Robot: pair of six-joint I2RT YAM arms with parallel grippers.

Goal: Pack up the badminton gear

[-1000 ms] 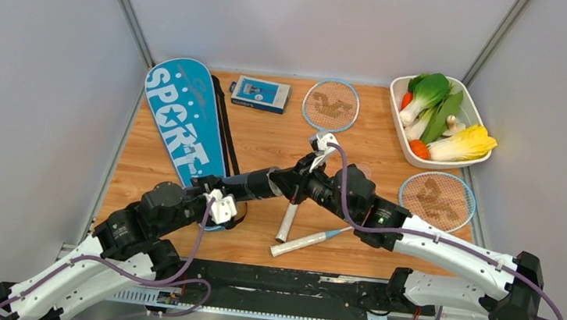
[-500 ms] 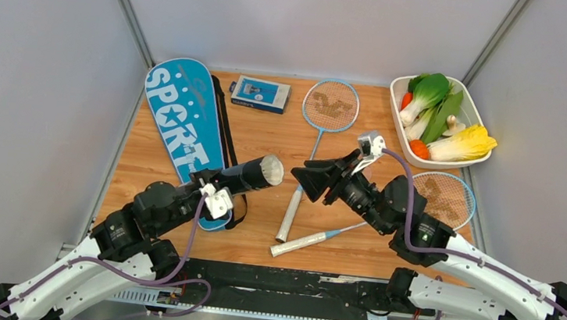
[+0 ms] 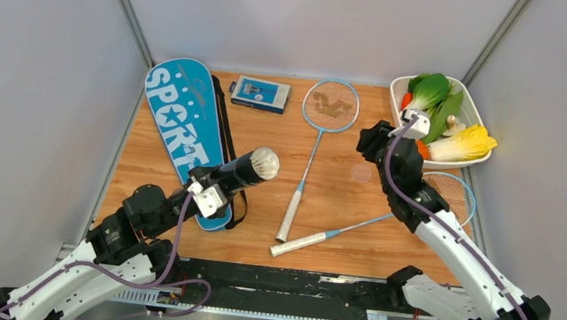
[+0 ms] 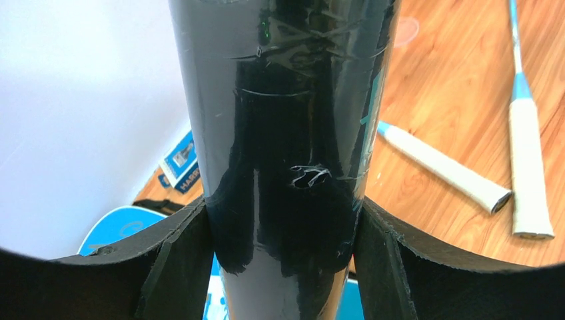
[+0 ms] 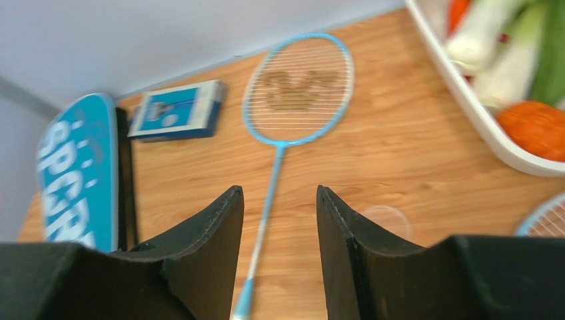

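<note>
The tube is open, so I should next lower my right gripper at a tilt onto the clear round lid's rim, on the side away from the middle racket.
My left gripper is shut on the long black tube, which points up and right; white feathers of a shuttlecock fill its open end. In the left wrist view the tube is clamped between both pads. My right gripper is open and empty, raised near the back right. One light-blue racket lies in the middle, its shaft to the left of my right gripper. The second racket lies at the right, its handle crossing to the front. The blue SPORT cover lies at the left.
A small blue box lies at the back next to the cover. A white tray of vegetables stands at the back right, close to my right gripper. A clear round lid lies on the wood between the rackets.
My right gripper has left the tube's mouth and swung up to the back right, open. White feathers now show in the tube's end. The left arm drew the tube back slightly.
</note>
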